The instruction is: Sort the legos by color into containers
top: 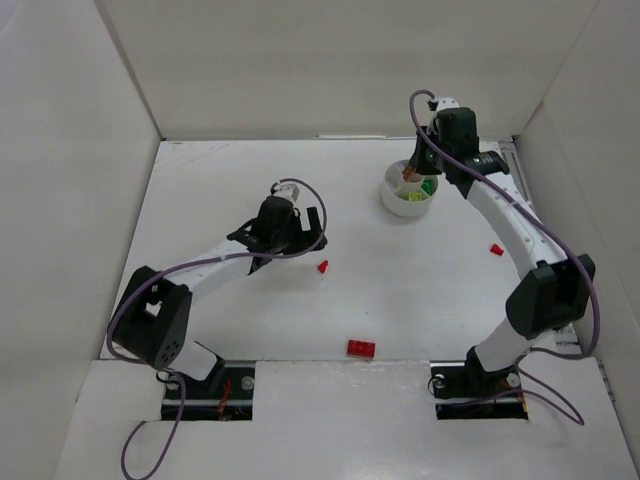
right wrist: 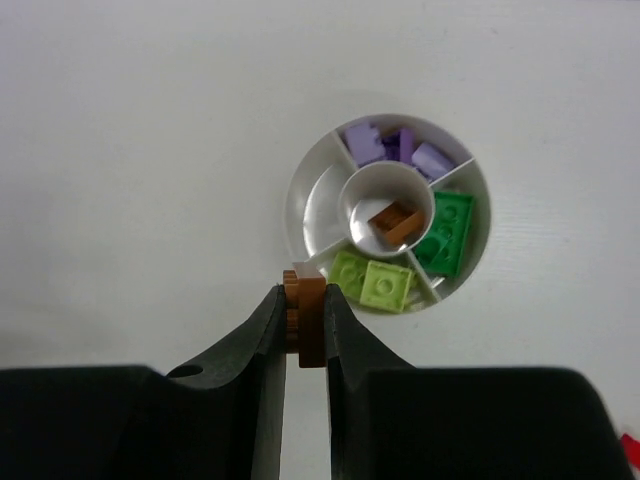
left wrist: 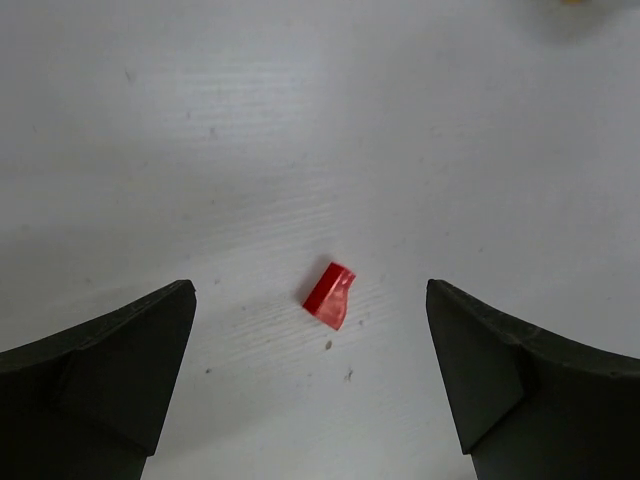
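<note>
The small red lego [top: 323, 266] [left wrist: 331, 295] is below, in the gap between the open fingers. My left gripper should move down toward the tabletop next and bring them around the lego.
My right gripper [right wrist: 304, 312] is shut on an orange-brown lego [right wrist: 305, 322], held above the table beside the near-left rim of the round white dish [right wrist: 300, 205]. The dish's wedge containers hold lilac and purple legos [right wrist: 385, 145], a green plate [right wrist: 447, 232] and lime plates [right wrist: 372, 280]; the central cup holds another orange-brown lego [right wrist: 397, 221]. My left gripper [left wrist: 310, 375] stands open over a small red lego [left wrist: 331, 295] lying on the table between its fingers. From the top view, the dish [top: 392, 197], right gripper [top: 412, 172], left gripper [top: 305, 232] and that red lego [top: 323, 266] all show.
Two more red legos lie on the table: a bigger one [top: 361, 348] near the front edge and a small one [top: 496, 249] beside the right arm. White walls enclose the table on the left, back and right.
</note>
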